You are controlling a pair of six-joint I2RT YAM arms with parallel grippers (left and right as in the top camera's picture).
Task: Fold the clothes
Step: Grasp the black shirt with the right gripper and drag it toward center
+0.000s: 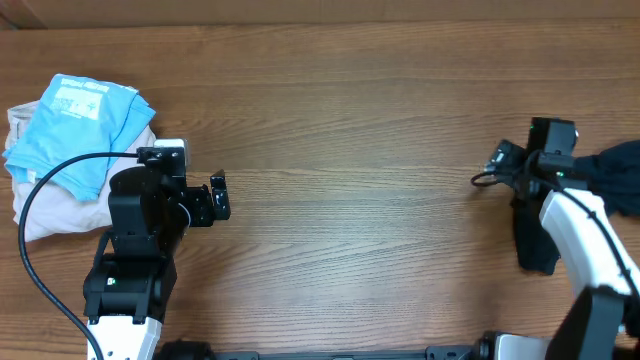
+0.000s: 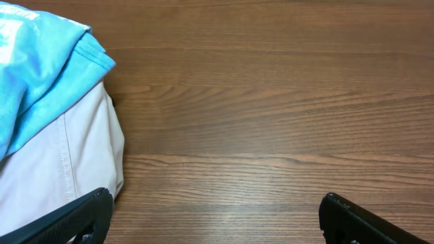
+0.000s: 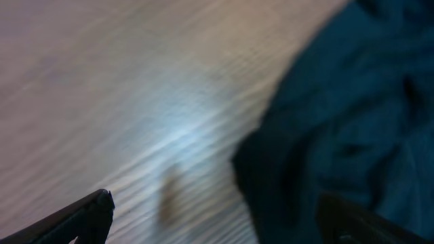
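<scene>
The right gripper lowers and shifts onto the garment's border (image 1: pixel 523 217) (image 3: pixel 274 163) next, below and to its right in the wrist view, as one finger is over bare wood.
The clothes (image 1: pixel 612 172) are a dark navy garment, bunched up at the table's right edge, with one part (image 1: pixel 536 242) trailing toward the front under my right arm. In the right wrist view the clothes (image 3: pixel 352 102) fill the right half, blurred. My right gripper (image 1: pixel 528 152) hovers at the garment's left border, open (image 3: pixel 217 220); its left finger is over bare wood and its right finger over the cloth, gripping nothing. My left gripper (image 1: pixel 190 180) stands open (image 2: pixel 217 220) over bare table at the left, far from the clothes.
A pile at the far left holds a light blue shirt (image 1: pixel 85 125) with a white printed patch on top of a beige garment (image 1: pixel 45 215); it lies just left of my left gripper. The wooden table (image 1: pixel 360 150) stretches between the arms.
</scene>
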